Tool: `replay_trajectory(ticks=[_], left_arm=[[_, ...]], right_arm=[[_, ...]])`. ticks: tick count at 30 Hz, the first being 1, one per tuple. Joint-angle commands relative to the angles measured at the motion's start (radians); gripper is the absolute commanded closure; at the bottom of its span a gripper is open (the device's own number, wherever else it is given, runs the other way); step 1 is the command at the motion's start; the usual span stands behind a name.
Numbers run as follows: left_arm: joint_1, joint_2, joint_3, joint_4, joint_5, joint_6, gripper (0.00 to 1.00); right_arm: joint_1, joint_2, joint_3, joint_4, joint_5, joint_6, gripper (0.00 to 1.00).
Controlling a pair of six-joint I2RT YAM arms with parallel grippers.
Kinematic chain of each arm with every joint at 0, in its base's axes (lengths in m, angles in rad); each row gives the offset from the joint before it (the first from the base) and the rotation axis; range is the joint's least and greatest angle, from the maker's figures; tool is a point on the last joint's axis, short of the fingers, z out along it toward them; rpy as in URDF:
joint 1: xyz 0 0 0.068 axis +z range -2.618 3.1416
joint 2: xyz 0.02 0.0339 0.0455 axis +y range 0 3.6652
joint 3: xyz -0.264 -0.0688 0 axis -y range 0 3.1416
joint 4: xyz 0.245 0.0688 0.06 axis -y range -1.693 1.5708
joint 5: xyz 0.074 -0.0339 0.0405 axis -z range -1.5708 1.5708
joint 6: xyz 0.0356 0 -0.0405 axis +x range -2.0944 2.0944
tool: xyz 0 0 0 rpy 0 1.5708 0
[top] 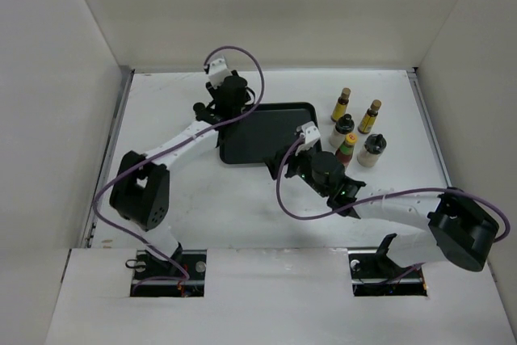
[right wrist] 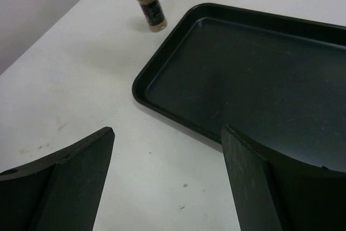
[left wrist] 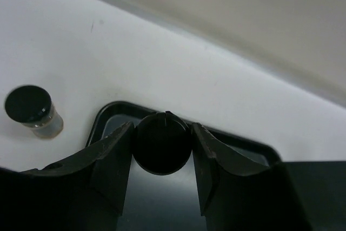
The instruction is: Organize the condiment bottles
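My left gripper should next move down inside the tray's far corner (left wrist: 122,126) by the standing jar, because the held jar is still above the tray's empty bottom.
My left gripper (left wrist: 162,129) is shut on the black cap of a short dark jar (left wrist: 162,144), held over the corner of the flat black tray (left wrist: 111,111). A second short jar with a black cap (left wrist: 32,113) stands on the table just outside that corner, also the jar (right wrist: 147,1) in the right wrist view. Right of the tray (top: 266,136) stand two slim brown yellow-capped bottles (top: 342,104) (top: 370,116), two whitish black-capped bottles (top: 342,129) (top: 373,149) and a green-red bottle (top: 347,149). My right gripper (right wrist: 167,131) is open and empty above the table by the tray's near edge.
White walls close in the table at the back and on both sides. The right arm (top: 388,208) stretches low across the near right of the table. The left arm (top: 161,155) crosses the near left.
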Motion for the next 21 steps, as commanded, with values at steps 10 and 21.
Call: replay_trajectory(ticks=[10,21], left_arm=[[-0.011,0.154,0.04,0.07,-0.026,0.044,0.73],[0.019,0.231,0.036,0.101,-0.043,0.082,0.72]], right_arm=[[-0.025,-0.026,-0.004,0.055,0.03,0.032,0.12],[-0.027,-0.023,-0.004,0.056,0.029,0.03,0.12]])
